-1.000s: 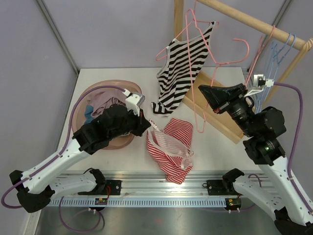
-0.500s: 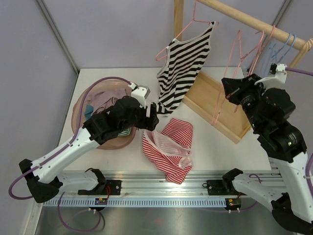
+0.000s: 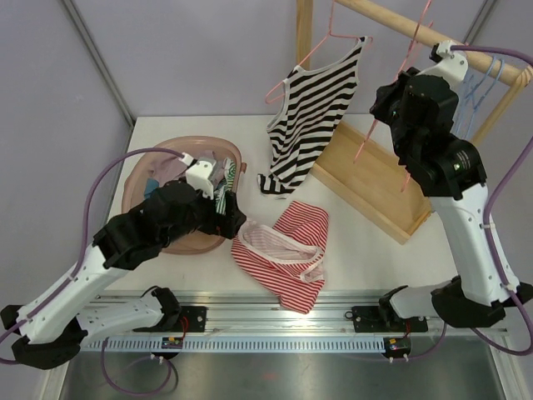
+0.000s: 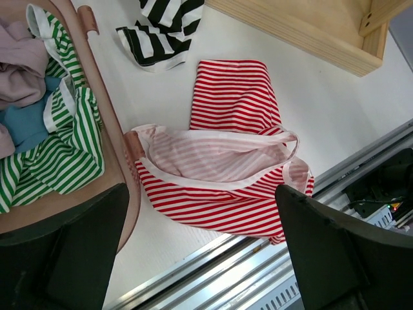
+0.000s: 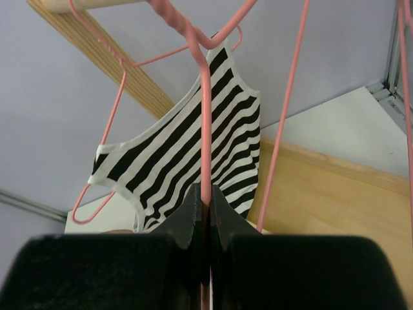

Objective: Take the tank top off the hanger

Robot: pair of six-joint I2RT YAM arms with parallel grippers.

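The bar near the blue hangers is to the right of my right gripper in the top view, so my right gripper will next lower the bare hanger (image 3: 371, 133) onto the bar and let go.
A red-and-white striped tank top (image 3: 283, 250) lies crumpled on the table, free of any hanger; in the left wrist view the tank top (image 4: 226, 174) is below the jaws. My left gripper (image 3: 233, 210) hovers open beside it, over the basket's edge, its fingers (image 4: 342, 252) wide apart and empty. My right gripper (image 3: 385, 98) is raised near the wooden rail (image 3: 416, 33), shut on the wire of a bare pink hanger (image 3: 371, 133). In the right wrist view, my right gripper (image 5: 208, 197) pinches the hanger (image 5: 205, 129). A black-and-white striped tank top (image 3: 312, 108) hangs on another pink hanger.
A pink basket (image 3: 137, 179) holding several garments sits at the left, with a green striped one (image 4: 64, 148) at its edge. The rack's wooden base (image 3: 375, 179) lies at the right. Blue hangers (image 3: 483, 83) hang on the rail. A metal rail runs along the near edge.
My left gripper opened, let go of the red tank top and drew back to the left. My right arm swung the bare pink hanger up to the rail.
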